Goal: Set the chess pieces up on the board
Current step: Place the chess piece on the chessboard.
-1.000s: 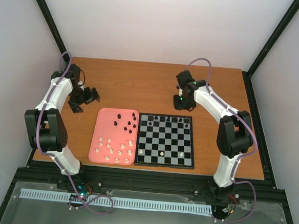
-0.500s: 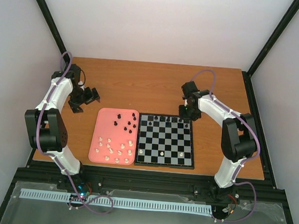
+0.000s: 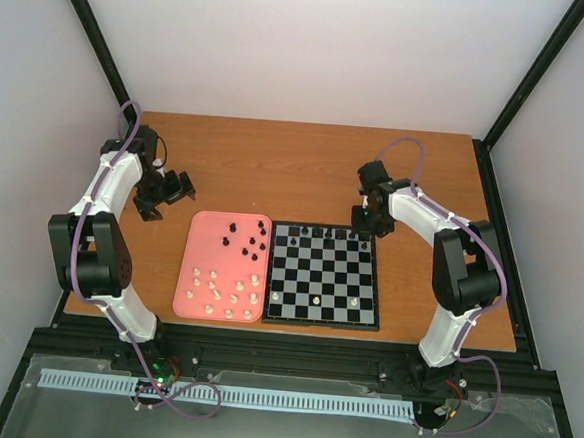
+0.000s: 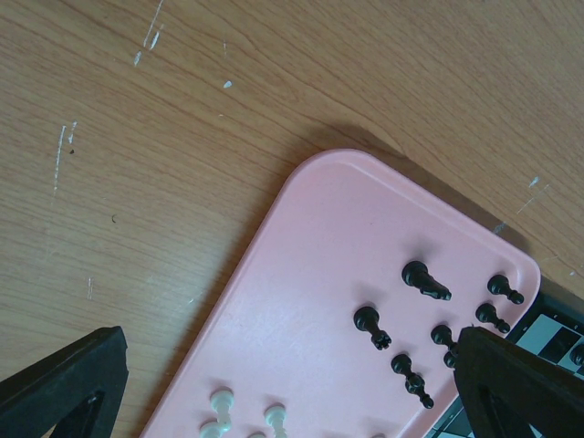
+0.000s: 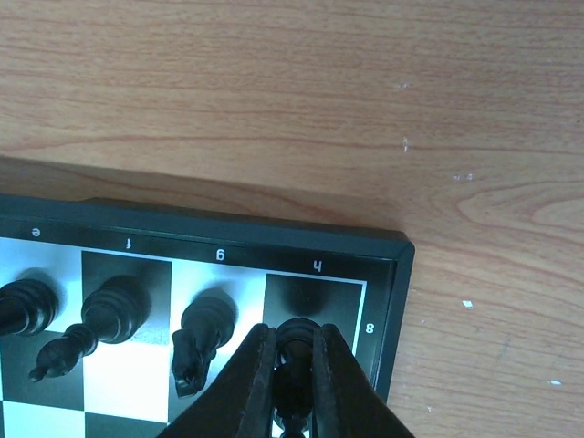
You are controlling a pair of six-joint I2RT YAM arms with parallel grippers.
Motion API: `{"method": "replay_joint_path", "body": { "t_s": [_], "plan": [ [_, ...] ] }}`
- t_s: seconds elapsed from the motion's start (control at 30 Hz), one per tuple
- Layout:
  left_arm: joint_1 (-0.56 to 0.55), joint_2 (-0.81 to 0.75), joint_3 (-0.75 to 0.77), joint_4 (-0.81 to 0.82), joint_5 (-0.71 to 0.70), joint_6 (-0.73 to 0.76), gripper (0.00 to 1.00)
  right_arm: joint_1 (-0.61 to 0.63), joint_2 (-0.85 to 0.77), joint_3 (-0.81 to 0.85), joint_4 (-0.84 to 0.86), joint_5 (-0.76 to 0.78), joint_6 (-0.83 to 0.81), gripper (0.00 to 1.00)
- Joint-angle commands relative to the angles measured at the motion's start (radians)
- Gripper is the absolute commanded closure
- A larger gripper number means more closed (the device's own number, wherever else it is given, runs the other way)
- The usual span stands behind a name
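The tray's black knight stands apart from other pieces. Next, my left gripper shifts to the right in the top view, turning and lowering onto it.
The chequered board (image 3: 324,274) lies at table centre, with black pieces along its far row and three cream ones near its front. My right gripper (image 3: 368,224) is over the board's far right corner, shut on a black chess piece (image 5: 297,351) just above the dark corner square (image 5: 319,297). A black knight (image 5: 203,333) and a black bishop (image 5: 102,319) stand on the squares beside it. My left gripper (image 3: 171,189) is open and empty over bare wood left of the pink tray. Several black pieces (image 4: 374,326) lie in that tray.
The pink tray (image 3: 203,235) sits against the board's left side, black pieces at its far end and cream pieces (image 3: 229,293) at its near end. Bare wood surrounds both. In the left wrist view the tray's corner (image 4: 319,182) is below the fingers.
My right gripper has moved from behind the board down to its far right corner square, carrying the black piece. The left arm has not moved.
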Motion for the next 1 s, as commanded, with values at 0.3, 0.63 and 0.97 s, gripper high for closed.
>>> {"method": "replay_joint_path", "body": {
  "t_s": [0.3,0.63,0.97],
  "plan": [
    [-0.008,0.014,0.024,0.008,0.001,0.019,0.0,-0.009,0.047,-0.007,0.031,0.021,0.014,0.9],
    [-0.009,0.016,0.026,0.008,0.004,0.019,0.0,-0.009,0.07,-0.007,0.036,0.029,0.017,0.84],
    [-0.009,0.013,0.029,0.008,0.003,0.018,0.0,-0.009,0.01,0.025,-0.004,0.04,0.011,0.7]
  ]
}}
